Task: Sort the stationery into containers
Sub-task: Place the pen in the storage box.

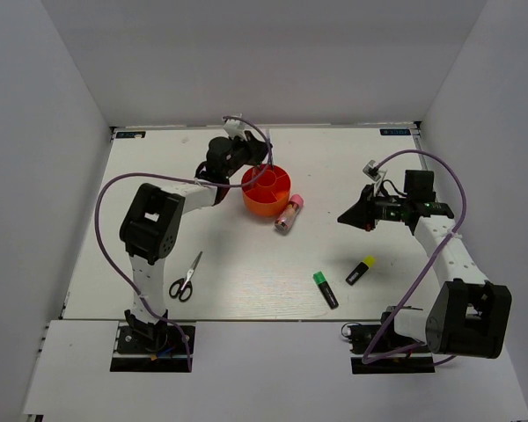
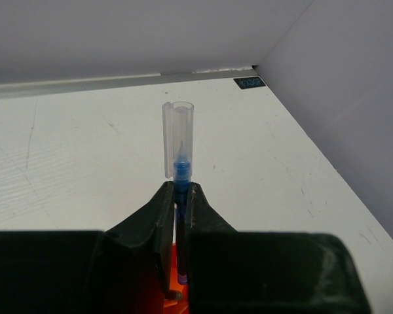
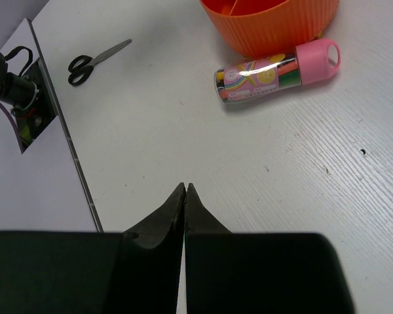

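I will next lower my left gripper a little and let go of the thin pen, because its dark end already points into the orange tub's opening below my left gripper.
My left gripper (image 2: 181,190) is shut on a thin pen (image 2: 177,140) with a clear cap and blue tip, which sticks out past the fingertips. It hovers over the orange tub (image 2: 172,288) at the tub's back rim (image 1: 249,187). My right gripper (image 1: 345,217) is shut and empty, its fingertips (image 3: 185,188) above bare table right of the pink-capped clear tube (image 1: 289,213), which lies beside the tub (image 3: 275,26) and also shows in the right wrist view (image 3: 275,70). The green highlighter (image 1: 326,288) and yellow highlighter (image 1: 361,270) lie near the front. The erasers are not visible.
Black-handled scissors (image 1: 187,278) lie at the front left, also in the right wrist view (image 3: 95,60). White walls enclose the table on three sides. The left arm's purple cable (image 1: 114,189) loops out to the left.
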`<state>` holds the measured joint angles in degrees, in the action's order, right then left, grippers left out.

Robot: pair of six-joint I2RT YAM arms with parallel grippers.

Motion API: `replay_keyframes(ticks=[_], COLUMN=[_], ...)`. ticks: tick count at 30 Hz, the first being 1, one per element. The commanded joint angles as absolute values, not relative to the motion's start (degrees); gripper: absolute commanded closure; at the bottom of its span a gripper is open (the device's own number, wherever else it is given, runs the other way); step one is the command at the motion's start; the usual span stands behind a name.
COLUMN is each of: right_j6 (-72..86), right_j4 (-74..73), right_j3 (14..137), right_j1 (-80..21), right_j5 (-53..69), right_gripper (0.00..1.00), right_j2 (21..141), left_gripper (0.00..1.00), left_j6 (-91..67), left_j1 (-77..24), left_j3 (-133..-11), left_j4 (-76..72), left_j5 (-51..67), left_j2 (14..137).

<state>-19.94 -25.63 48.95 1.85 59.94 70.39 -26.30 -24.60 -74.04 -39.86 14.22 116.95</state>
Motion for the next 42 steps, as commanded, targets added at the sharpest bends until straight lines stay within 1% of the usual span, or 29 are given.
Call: replay_keyframes(ticks=[1, 5, 9, 10, 12, 13, 15, 16, 17, 18, 20, 23, 26, 28, 29, 30, 31, 32, 35, 36, 37, 39, 40, 41, 42], right_j6=[-20.57, -20.65, -20.57, -20.57, -20.48, -20.48, -20.57, -20.48, -20.48, -20.39, -20.57, -20.65, -20.74, -20.74, -20.83, -20.83, -20.83, -20.57, -19.08, -18.81, -18.90, -20.21, -20.65, -20.92, -21.96], right_j4=[-26.19, -26.54, -26.63, -26.54, -26.80, -26.63, -26.72, -26.81, -26.89, -27.07, -27.16, -27.33, -27.51, -27.60, -27.77, -27.60, -27.77, -27.77, -26.72, -26.11, -26.19, -28.11, -28.91, -30.22, -31.19], right_j3=[49.40, 49.57, 49.57, 49.57, 49.57, 49.66, 49.66, 49.66, 49.66, 49.75, 49.83, 49.92, 49.92, 50.10, 50.01, 50.10, 50.10, 50.01, 49.66, 49.40, 49.39, 49.83, 51.05, 51.50, 51.76], right_j1=[2.46, 2.90, 3.43, 3.43, 3.60, 3.78, 3.95, 4.04, 4.04, 4.22, 4.31, 4.39, 4.66, 5.01, 5.10, 5.18, 5.27, 5.36, 5.98, 6.15, 6.41, 6.68, 7.20, 7.47, 7.82], right_j5=[62.14, 62.67, 63.19, 63.45, 63.54, 63.54, 63.89, 63.98, 63.98, 64.07, 64.34, 64.34, 64.16, 63.72, 63.63, 62.59, 61.97, 61.18, 58.37, 58.01, 57.83, 57.05, 56.52, 56.17, 54.94], right_gripper=[1.00, 1.00, 1.00, 1.00, 1.00, 1.00, 0.94, 0.91, 0.81, 0.76, 0.67, 0.59, 0.54, 0.45, 0.39, 0.13, 0.09, 0.09, 0.09, 0.09, 0.09, 0.09, 0.09, 0.09, 0.13], right_j2=[70.58, 70.66, 70.75, 70.66, 70.58, 70.66, 70.66, 70.58, 70.58, 70.75, 70.58, 70.49, 70.31, 70.22, 70.05, 70.05, 69.79, 69.70, 69.17, 69.26, 69.17, 70.04, 70.83, 71.27, 71.54], left_gripper=[1.00, 0.99, 0.92, 0.88, 0.83, 0.77, 0.66, 0.62, 0.55, 0.51, 0.45, 0.42, 0.42, 0.42, 0.42, 0.42, 0.43, 0.43, 0.52, 0.63, 0.69, 0.84, 0.94, 0.97, 0.98], left_j6=[-25.14, -24.26, -23.82, -23.91, -23.38, -23.29, -22.94, -22.77, -22.42, -22.33, -21.54, -20.40, -20.04, -19.86, -19.60, -19.43, -19.16, -18.90, -17.76, -17.58, -16.97, -16.00, -15.47, -15.29, -14.86], left_j1=[-25.22, -25.66, -25.84, -25.84, -26.10, -26.19, -26.19, -26.28, -26.28, -26.45, -26.54, -26.81, -27.07, -27.42, -27.51, -27.77, -27.95, -28.12, -28.91, -29.09, -29.18, -29.53, -29.53, -29.79, -29.79], left_j3=[-72.86, -71.55, -70.40, -70.14, -69.44, -69.00, -68.73, -68.64, -68.73, -68.90, -70.48, -72.93, -74.96, -75.93, -75.94, -75.94, -75.68, -75.59, -74.45, -73.49, -72.35, -70.41, -68.83, -67.60, -67.07], left_j4=[-40.34, -39.81, -39.81, -39.73, -39.38, -39.29, -38.94, -38.85, -38.59, -38.32, -36.84, -34.46, -32.61, -31.99, -31.91, -31.73, -31.73, -31.55, -29.37, -28.92, -27.96, -21.82, -17.36, -14.44, -7.89], left_j5=[14.67, 14.85, 15.20, 15.03, 15.03, 15.03, 14.86, 14.85, 14.77, 14.68, 14.68, 14.94, 15.82, 16.26, 16.78, 16.87, 16.96, 17.66, 18.45, 18.89, 19.24, 19.34, 19.60, 19.43, 17.34], left_j2=[116.46, 116.10, 115.14, 114.96, 114.35, 114.26, 113.73, 113.73, 113.56, 113.29, 113.12, 112.94, 112.15, 111.45, 109.97, 109.26, 108.55, 106.20, 101.01, 99.94, 97.32, 92.67, 88.98, 87.12, 83.53])
